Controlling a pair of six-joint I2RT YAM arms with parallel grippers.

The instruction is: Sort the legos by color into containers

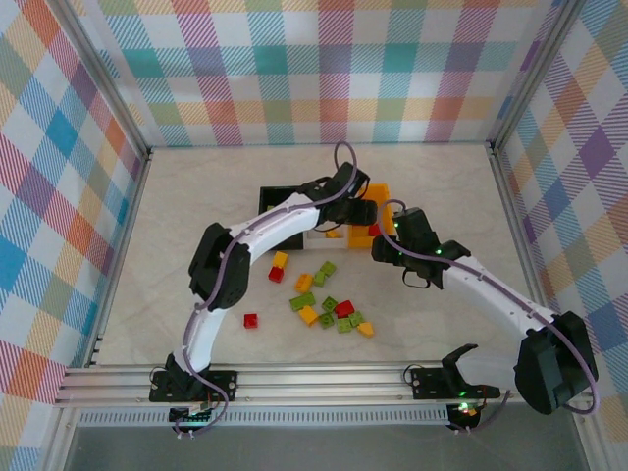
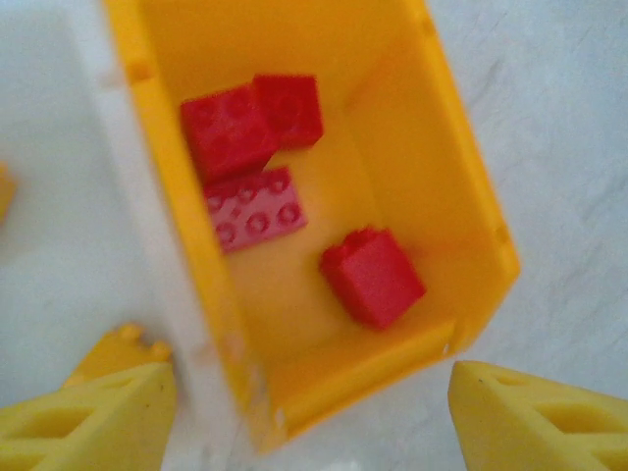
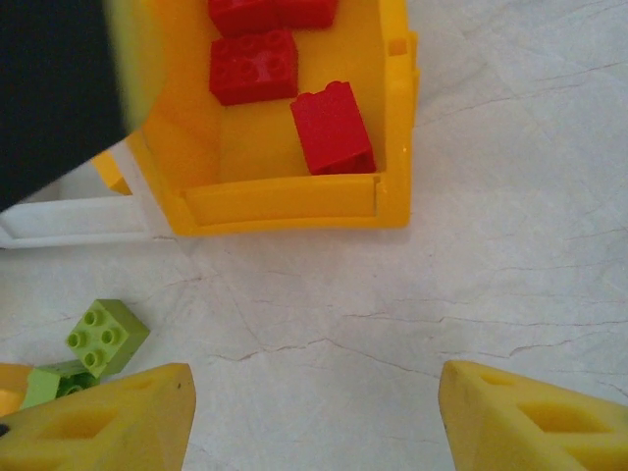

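Note:
The right gripper draws back and moves down around the orange lego at the pile's near edge next, as it lies back and below, bare table beside it.
The containers stand in a joined row: black bin, white bin and orange-yellow bin. In the left wrist view the orange-yellow bin holds several red legos. My left gripper hangs open over that bin's near end, nothing between its yellow fingers. My right gripper is open over bare table just in front of the same bin, which shows red legos inside. Loose green, orange and red legos lie scattered on the table nearer the arms.
A lime green lego lies left of my right gripper's fingers. A lone red lego sits apart on the left. The left arm's dark body hangs over the bin's far left. Checked walls ring the pale table.

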